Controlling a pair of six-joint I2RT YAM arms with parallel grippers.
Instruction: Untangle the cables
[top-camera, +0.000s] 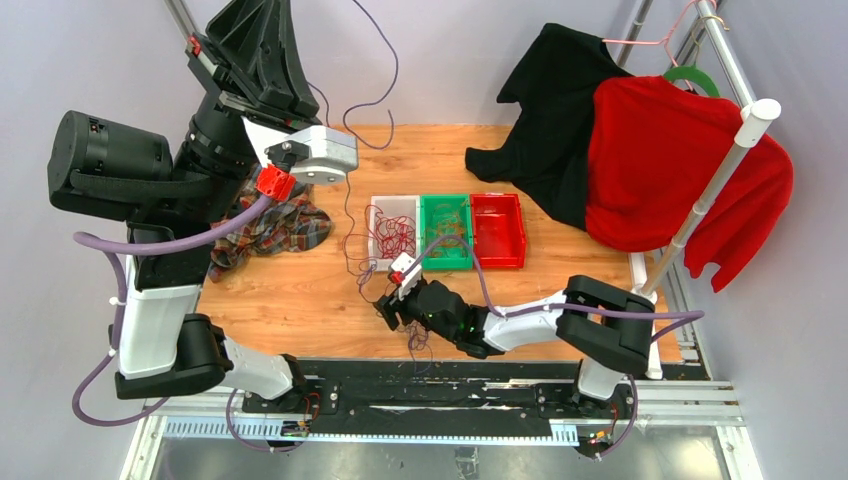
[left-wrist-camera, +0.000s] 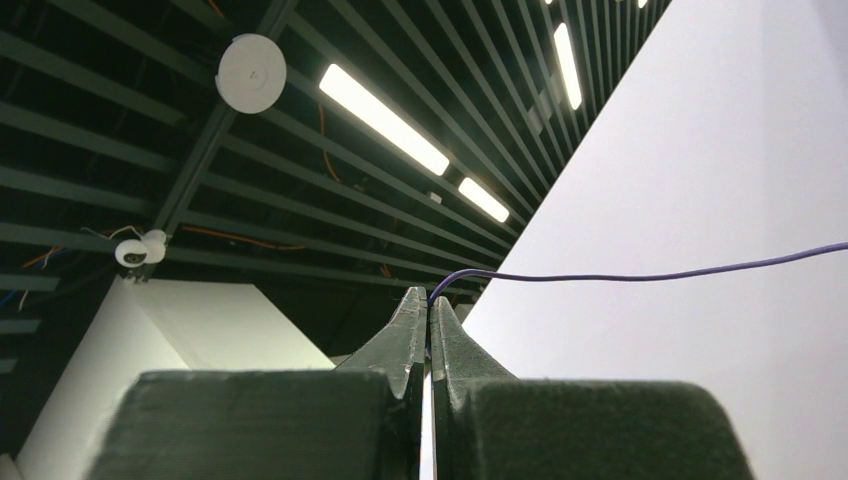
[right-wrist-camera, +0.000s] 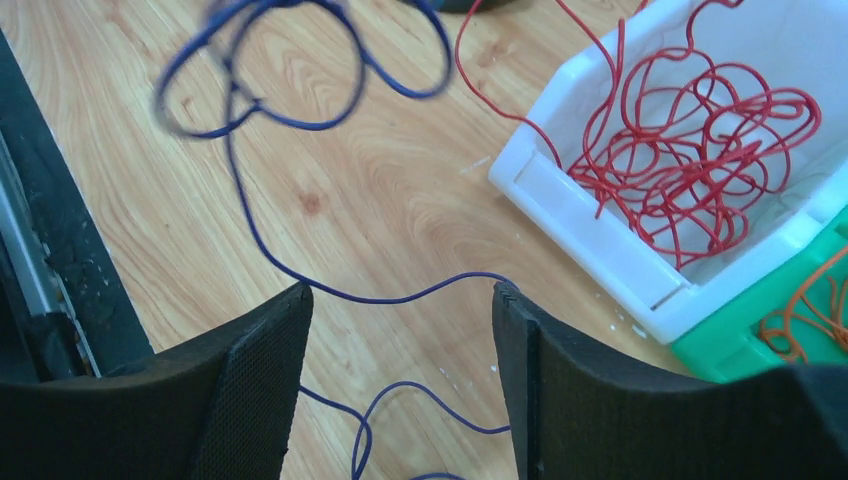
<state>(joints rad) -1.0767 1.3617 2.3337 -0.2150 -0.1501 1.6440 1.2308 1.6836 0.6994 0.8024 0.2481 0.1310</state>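
A part of the purple cable goes across the gap between my open gripper fingers, so I will move my right gripper to the left in the top view and close it.
My left gripper (left-wrist-camera: 428, 300) is raised high above the table's left side (top-camera: 262, 40), pointing at the ceiling. It is shut on a thin purple cable (left-wrist-camera: 640, 275) that leaves its tips to the right. In the top view that cable (top-camera: 395, 68) loops down toward the table. My right gripper (top-camera: 395, 305) hovers low over the wood in front of the white bin (top-camera: 376, 215). Its jaws (right-wrist-camera: 400, 290) stand open over loose loops of purple cable (right-wrist-camera: 255, 235), with nothing gripped. Red cables (right-wrist-camera: 690, 150) lie tangled in the white bin (right-wrist-camera: 590, 240). Orange cable (right-wrist-camera: 810, 310) sits in the green bin (right-wrist-camera: 740, 345).
A red bin (top-camera: 497, 230) stands right of the green bin (top-camera: 445, 232). A plaid cloth (top-camera: 270, 225) lies at the table's left. A black garment (top-camera: 555, 110) and a red sweater (top-camera: 670, 170) hang from a rack with a white pole (top-camera: 715, 180) at the back right.
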